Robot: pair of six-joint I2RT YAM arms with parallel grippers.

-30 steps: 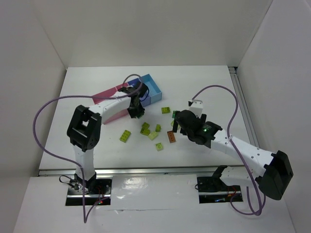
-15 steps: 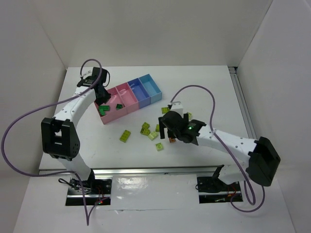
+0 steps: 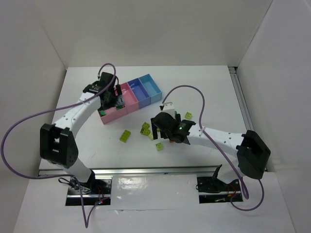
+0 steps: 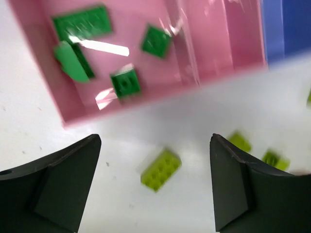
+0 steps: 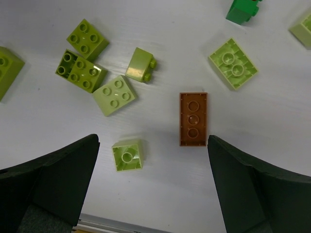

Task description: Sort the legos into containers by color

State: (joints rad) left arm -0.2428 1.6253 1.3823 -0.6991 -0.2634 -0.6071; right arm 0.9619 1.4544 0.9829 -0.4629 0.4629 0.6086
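Observation:
Next, my right gripper moves outward and down onto the small yellow-green lego (image 3: 158, 129) with its studs facing sideways, since it lies below and beyond the open fingers.
The containers (image 3: 146, 94) stand in a joined row at the back left: two pink, a darker blue, a light blue. Several dark green legos (image 4: 125, 82) lie in the end pink bin (image 4: 73, 109). My left gripper (image 3: 115, 101) hovers open over that bin's near edge, holding nothing. In its wrist view the left gripper (image 4: 155, 187) frames a yellow-green lego (image 4: 160, 168) on the table. My right gripper (image 3: 160, 132) is open above the loose legos. Below the right gripper (image 5: 154, 187) lie an orange-brown lego (image 5: 193, 119) and an overturned yellow-green lego (image 5: 128, 154).
More yellow-green bricks (image 5: 114, 94) are scattered mid-table, one of them (image 3: 126, 136) apart to the left and another (image 3: 188, 115) to the right. A dark green brick (image 5: 243, 9) lies at the top of the right wrist view. White walls enclose the table.
My left arm swung from the loose bricks to the pink bin and its jaws opened. My right arm moved left over the scattered bricks, still open.

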